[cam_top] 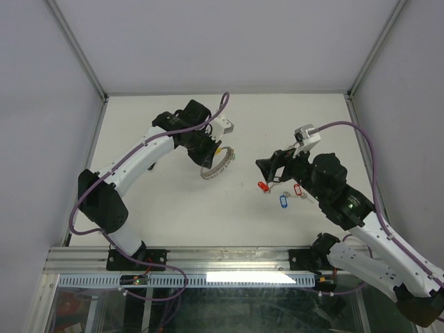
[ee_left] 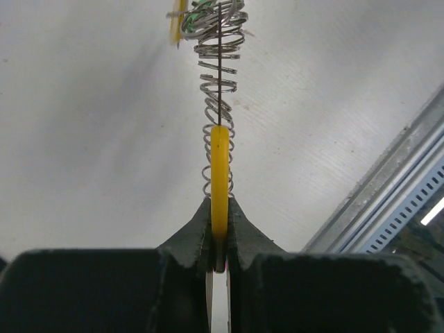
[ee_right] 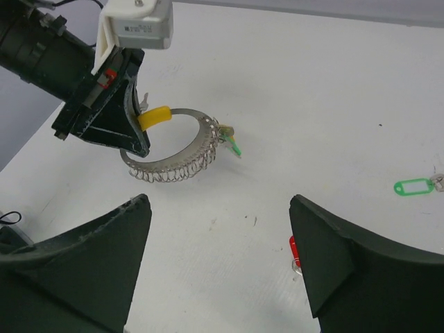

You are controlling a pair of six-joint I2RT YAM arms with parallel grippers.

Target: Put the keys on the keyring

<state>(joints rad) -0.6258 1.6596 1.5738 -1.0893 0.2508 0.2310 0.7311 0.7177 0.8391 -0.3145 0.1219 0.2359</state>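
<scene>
Outward and to the left in the top view, then down, my left gripper should bring the keyring point(cam_top: 217, 165) onto the far tabletop, then release it, as it is held aloft.
The keyring point(cam_top: 217, 165) is a silvery coiled ring held well above the table. My left gripper point(cam_top: 209, 151) is shut on its yellow segment point(ee_left: 219, 166); the jaws pinch it edge-on in the left wrist view. The ring point(ee_right: 173, 158) carries a key with a green tag point(ee_right: 234, 146). My right gripper point(cam_top: 266, 167) is open and empty, to the right of the ring, fingers wide apart point(ee_right: 220, 232). Loose keys lie on the table below it: a red tag point(cam_top: 263, 186), a blue tag point(cam_top: 283, 201) and another red tag point(cam_top: 300, 191). A loose green tag point(ee_right: 413, 186) lies at the right.
An aluminium rail point(cam_top: 222, 260) runs along the table's near edge, also seen in the left wrist view point(ee_left: 388, 201). White walls with metal posts point(cam_top: 368, 55) enclose the table on three sides.
</scene>
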